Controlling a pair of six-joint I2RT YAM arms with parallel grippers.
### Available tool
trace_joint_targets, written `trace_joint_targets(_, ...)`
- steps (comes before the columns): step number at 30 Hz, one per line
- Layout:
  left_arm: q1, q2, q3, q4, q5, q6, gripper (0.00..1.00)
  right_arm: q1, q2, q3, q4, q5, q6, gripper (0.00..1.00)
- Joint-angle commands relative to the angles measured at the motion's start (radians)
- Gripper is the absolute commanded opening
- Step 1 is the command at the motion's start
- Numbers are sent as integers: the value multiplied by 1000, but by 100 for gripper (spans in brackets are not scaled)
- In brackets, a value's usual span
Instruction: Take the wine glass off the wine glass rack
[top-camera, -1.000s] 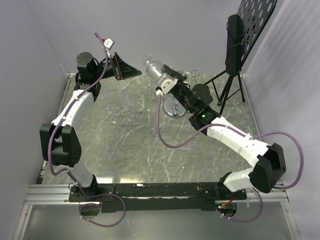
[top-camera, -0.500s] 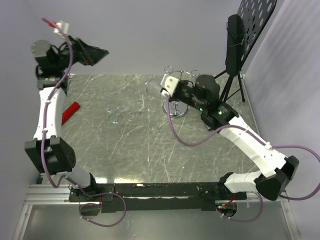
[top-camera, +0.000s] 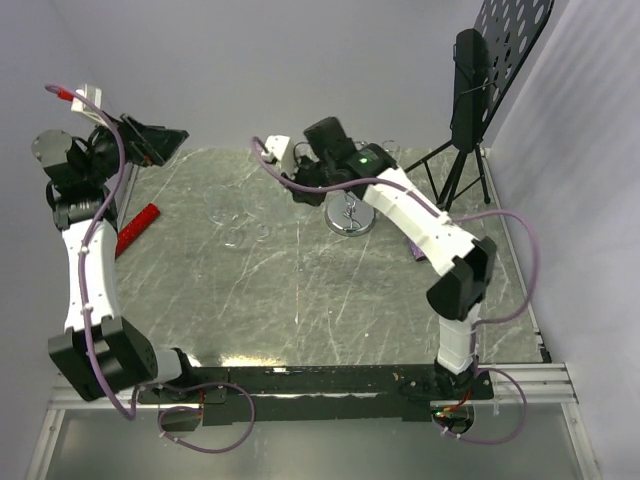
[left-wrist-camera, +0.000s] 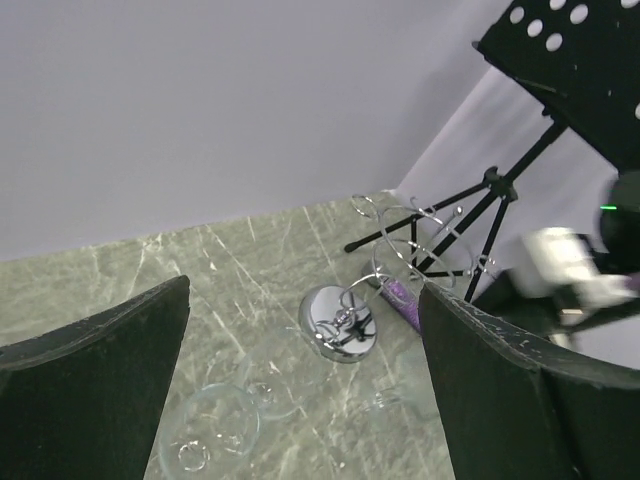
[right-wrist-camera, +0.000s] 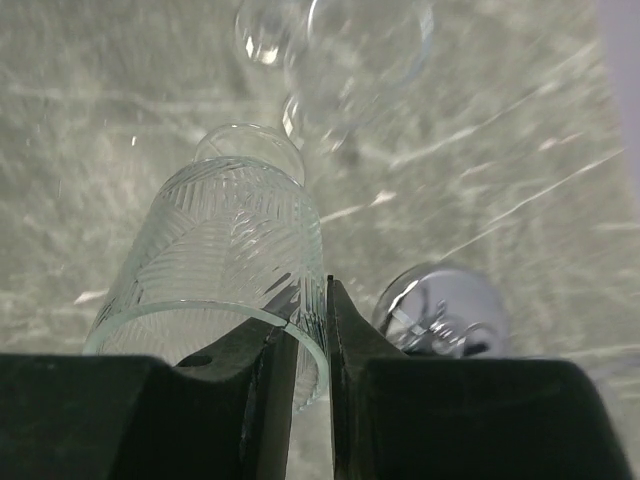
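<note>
My right gripper moves back, lowers the glass onto bare marble and releases it next, since room for the glass's foot lies below my gripper and back of it.
The wine glass rack (top-camera: 350, 218) is a chrome wire stand on a round shiny base at the far middle of the table. It also shows in the left wrist view (left-wrist-camera: 340, 322) and in the right wrist view (right-wrist-camera: 445, 310). My right gripper (top-camera: 298, 183) is left of the rack. In the right wrist view it (right-wrist-camera: 312, 300) is shut on the rim wall of a clear ribbed wine glass (right-wrist-camera: 220, 270), one finger inside and one outside. The glass hangs above the table, apart from the rack. My left gripper (top-camera: 165, 135) is open and empty, raised at the far left (left-wrist-camera: 305, 290).
Two clear glasses (top-camera: 248, 233) stand upright on the marble table (top-camera: 300, 300) left of centre, and show too in the left wrist view (left-wrist-camera: 210, 435). A red object (top-camera: 140, 228) lies at the left edge. A black tripod stand (top-camera: 470, 100) stands at the far right. A purple item (left-wrist-camera: 405, 300) lies beside the rack.
My right arm has swung left from above the rack, carrying the glass to the rack's left. My left arm has pulled back to the far left and risen.
</note>
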Motion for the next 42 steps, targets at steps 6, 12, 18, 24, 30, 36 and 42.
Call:
trace_joint_targets(6, -3, -129, -26, -133, -7, 221, 100, 67, 113, 94, -161, 102, 72, 0)
trace_joint_targets(12, -3, -140, -25, -169, -21, 263, 100, 101, 163, 86, -130, 182, 78, 0)
trace_joint_targets(18, -3, -148, -25, -210, -24, 292, 100, 111, 222, 107, -115, 226, 96, 0)
trace_joint_targets(24, -3, -146, -28, -213, -24, 307, 100, 122, 254, 109, -110, 243, 89, 0)
trace_joint_targets(30, -5, -145, -42, -202, -20, 294, 100, 128, 275, 95, -107, 249, 81, 0)
trace_joint_targets(36, -5, -143, -49, -204, -15, 294, 100, 133, 292, 72, -100, 274, 50, 0)
trace_joint_targets(42, -6, -140, -54, -196, -13, 281, 100, 134, 294, 37, -101, 282, 30, 0)
